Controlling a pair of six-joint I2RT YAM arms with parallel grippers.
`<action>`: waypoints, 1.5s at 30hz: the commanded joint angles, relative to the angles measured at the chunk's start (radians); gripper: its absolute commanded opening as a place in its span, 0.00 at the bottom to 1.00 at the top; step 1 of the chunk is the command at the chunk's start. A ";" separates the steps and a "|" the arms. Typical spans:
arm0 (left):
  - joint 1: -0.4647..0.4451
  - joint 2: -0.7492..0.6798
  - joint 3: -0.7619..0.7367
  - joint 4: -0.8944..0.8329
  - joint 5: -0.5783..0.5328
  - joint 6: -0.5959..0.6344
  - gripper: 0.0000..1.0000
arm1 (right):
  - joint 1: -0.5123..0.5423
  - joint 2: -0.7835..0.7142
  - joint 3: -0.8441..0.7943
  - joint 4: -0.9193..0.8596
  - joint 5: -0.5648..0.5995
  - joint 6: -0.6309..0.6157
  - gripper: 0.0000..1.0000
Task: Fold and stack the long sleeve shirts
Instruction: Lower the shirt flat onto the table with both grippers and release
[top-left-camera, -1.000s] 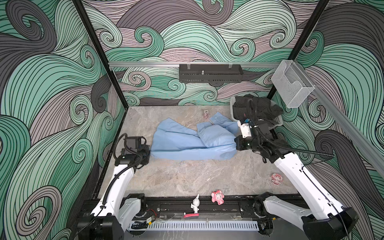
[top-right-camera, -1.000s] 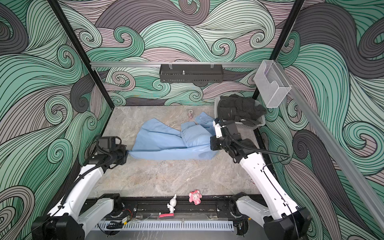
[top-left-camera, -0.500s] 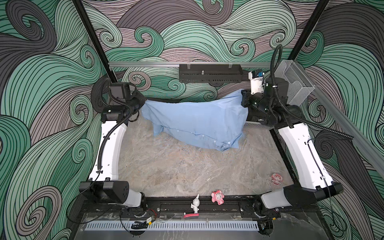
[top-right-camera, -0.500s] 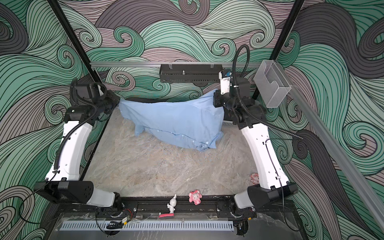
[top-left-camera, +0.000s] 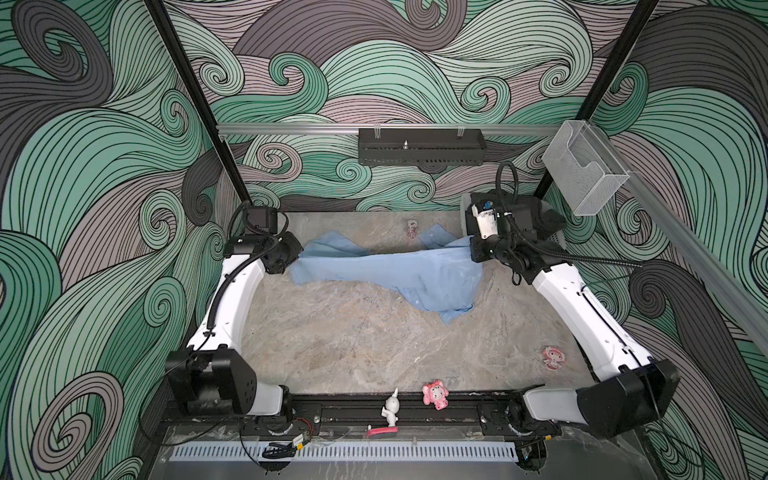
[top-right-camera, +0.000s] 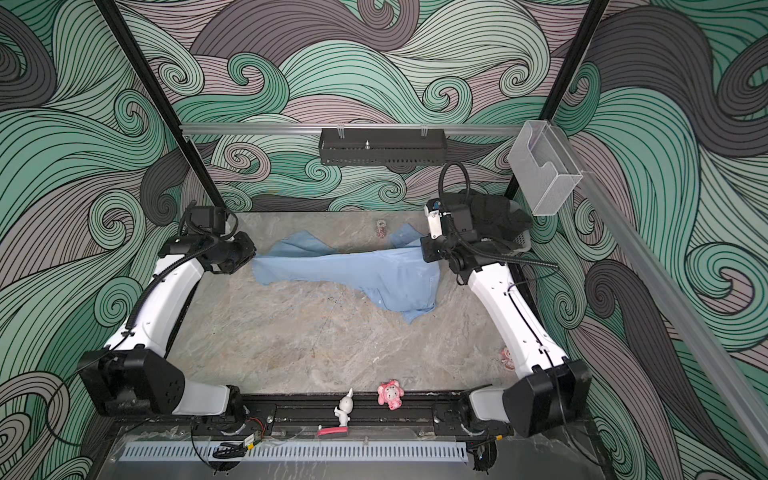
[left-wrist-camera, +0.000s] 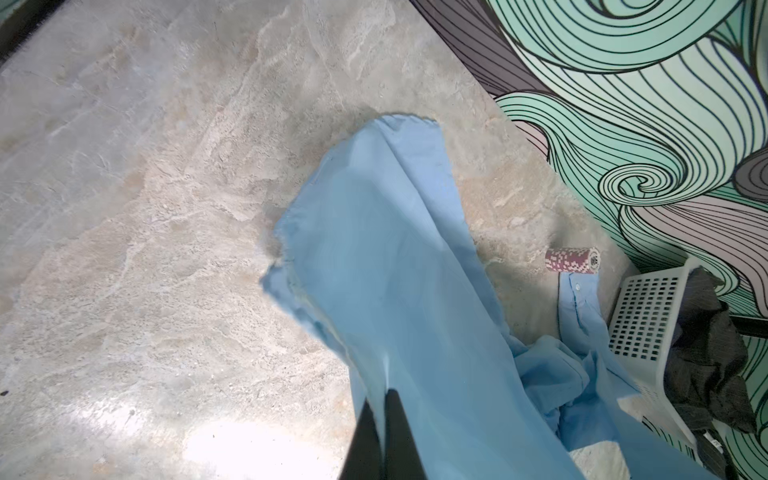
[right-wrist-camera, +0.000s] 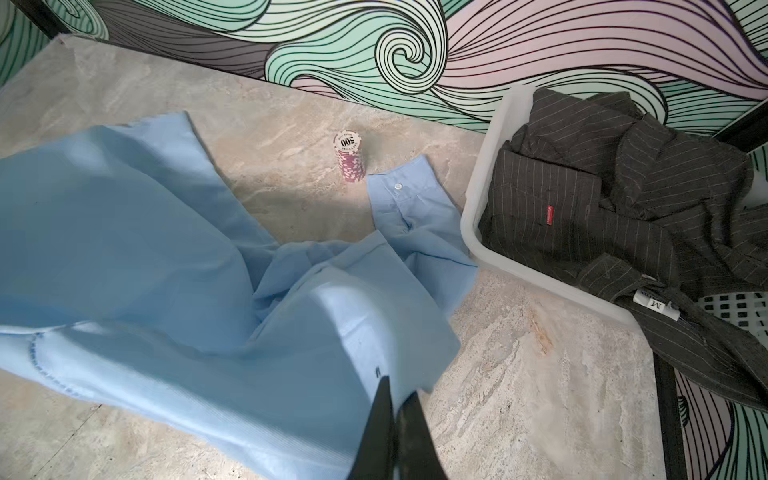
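Observation:
I should pull the shirt's edge back and down with my left gripper and release it there spread out, because bare tabletop is below and back toward the base.
A light-blue long sleeve shirt (top-left-camera: 399, 270) (top-right-camera: 357, 268) hangs stretched between my two grippers, low over the far part of the table. Its right side sags onto the table surface. My left gripper (top-left-camera: 293, 257) (left-wrist-camera: 384, 397) is shut on the shirt's left edge (left-wrist-camera: 386, 266). At the right end, my right gripper (top-left-camera: 473, 253) (right-wrist-camera: 397, 388) is shut on a fold of the blue cloth (right-wrist-camera: 124, 232). One buttoned cuff (right-wrist-camera: 399, 187) lies flat on the table beside the basket.
A white basket (right-wrist-camera: 478, 199) at the back right holds a crumpled dark pinstriped shirt (right-wrist-camera: 602, 199). A stack of poker chips (right-wrist-camera: 350, 156) (top-left-camera: 411, 227) stands behind the blue shirt. Small figures (top-left-camera: 390, 409) (top-left-camera: 434, 395) (top-left-camera: 555, 357) sit near the front and right edges.
One second ago the shirt lay bunched on the table. Both arms then raised it high at the back and have now come down, so it hangs low, partly resting on the table.

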 joint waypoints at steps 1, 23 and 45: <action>0.013 0.117 0.198 0.046 0.020 -0.022 0.00 | -0.010 0.116 0.162 0.097 0.053 -0.012 0.00; 0.035 -0.087 -0.077 0.110 0.035 -0.047 0.00 | 0.052 -0.068 -0.136 0.328 0.031 -0.085 0.00; 0.036 -0.421 -0.769 -0.120 -0.030 -0.232 0.00 | 0.286 -0.469 -0.612 -0.193 0.204 0.372 0.00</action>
